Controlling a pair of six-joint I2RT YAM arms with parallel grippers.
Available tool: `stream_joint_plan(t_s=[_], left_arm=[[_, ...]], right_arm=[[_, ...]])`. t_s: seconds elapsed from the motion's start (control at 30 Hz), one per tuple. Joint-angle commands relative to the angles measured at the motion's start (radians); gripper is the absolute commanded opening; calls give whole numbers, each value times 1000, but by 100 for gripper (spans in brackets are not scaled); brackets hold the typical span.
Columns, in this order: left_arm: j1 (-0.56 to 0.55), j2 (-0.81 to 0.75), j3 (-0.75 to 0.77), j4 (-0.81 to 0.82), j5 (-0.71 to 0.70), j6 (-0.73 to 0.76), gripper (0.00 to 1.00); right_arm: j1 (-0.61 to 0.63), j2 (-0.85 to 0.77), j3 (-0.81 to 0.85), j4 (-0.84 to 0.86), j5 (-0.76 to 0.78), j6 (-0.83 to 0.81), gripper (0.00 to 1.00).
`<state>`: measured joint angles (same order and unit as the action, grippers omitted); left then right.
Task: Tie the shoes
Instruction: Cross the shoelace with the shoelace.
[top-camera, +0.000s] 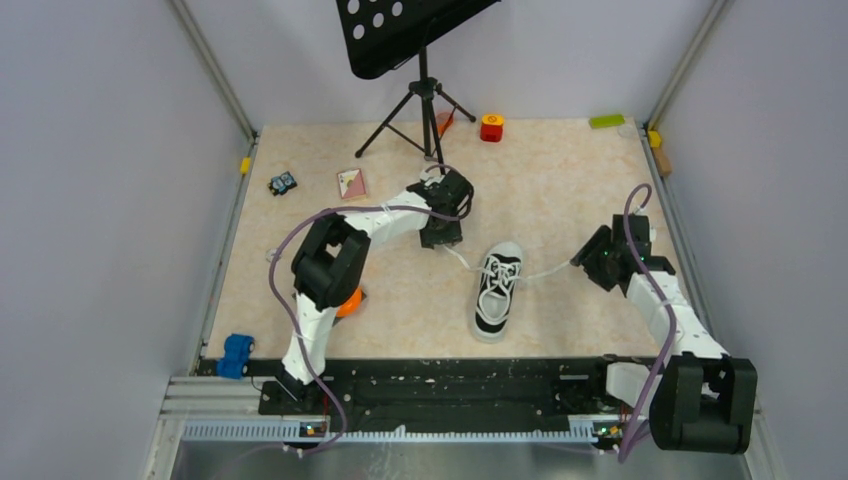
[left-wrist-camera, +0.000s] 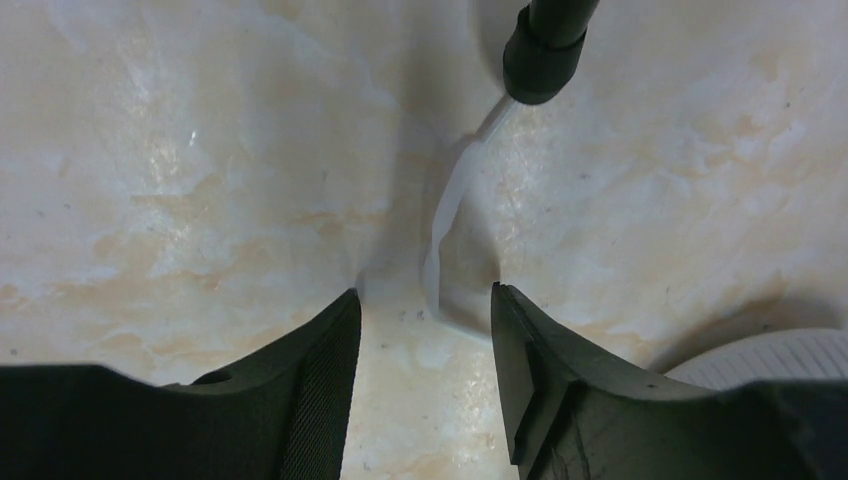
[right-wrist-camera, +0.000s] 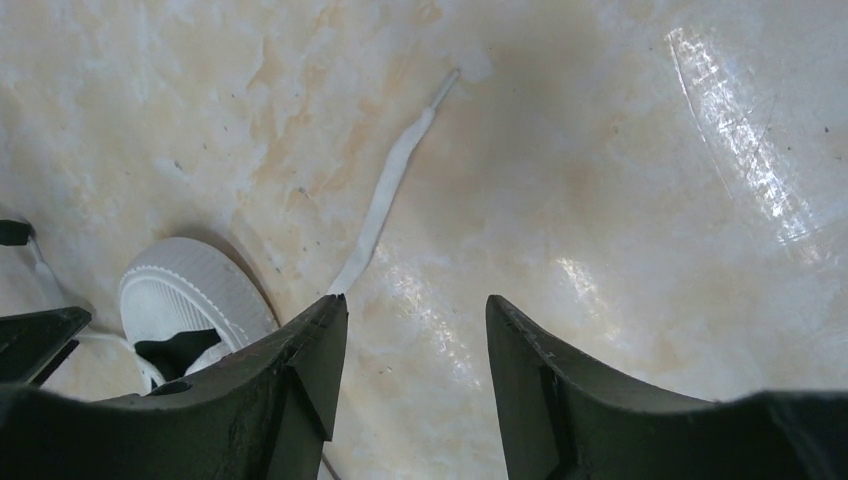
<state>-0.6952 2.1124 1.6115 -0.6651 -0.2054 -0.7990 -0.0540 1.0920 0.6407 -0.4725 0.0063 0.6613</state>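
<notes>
The lace's loose end (right-wrist-camera: 428, 116) lies beyond my right gripper's open, empty fingers, so the gripper moves down toward the table and onto that end next.
The black sneaker (top-camera: 497, 290) with white toe cap and sole lies mid-table, toe pointing away. One white lace (top-camera: 458, 258) runs left toward my left gripper (top-camera: 441, 238); the other lace (top-camera: 548, 271) runs right toward my right gripper (top-camera: 590, 262). In the left wrist view my left gripper (left-wrist-camera: 425, 305) is open, low over the table, with the lace end (left-wrist-camera: 445, 215) just beyond its fingertips. In the right wrist view my right gripper (right-wrist-camera: 415, 310) is open and empty; the lace (right-wrist-camera: 385, 205) lies past the left finger, and the toe cap (right-wrist-camera: 185, 290) shows at left.
A black music stand (top-camera: 425, 90) on a tripod stands at the back; one tripod foot (left-wrist-camera: 543, 50) is close ahead of my left gripper. Small toys lie along the back edge and left side: a red block (top-camera: 491, 127), a card (top-camera: 352, 183), a blue car (top-camera: 237, 354).
</notes>
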Motion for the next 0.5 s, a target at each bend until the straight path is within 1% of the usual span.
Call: stream_joint_plan(t_s=[0.0,0.03,0.07,0.13,0.17,0.3,0.37,0.47], left_arm=[[-1,74,59,18,-37,-1,53],[-1,87,68,17,-29,4,49],[-1,94,73,12,-21,5,39],[-1,81,71,3,-18,5,10],[-1,63,65,2,-20,5,0],[-1,-65,-3,44,-9,20,0],[-2,-140,-62,83,16,36,0],[-2,-222,-106,100,62,55,0]], right_arm=[[6,-29,-27,23,-2,35,56],[7,-15,-19,25,-2,42,57],[6,4,-9,22,-1,45,58],[7,51,8,22,3,57,59],[7,69,9,34,0,63,59],[7,149,13,115,-2,102,60],[8,202,27,144,-2,115,60],[7,268,47,185,16,132,60]])
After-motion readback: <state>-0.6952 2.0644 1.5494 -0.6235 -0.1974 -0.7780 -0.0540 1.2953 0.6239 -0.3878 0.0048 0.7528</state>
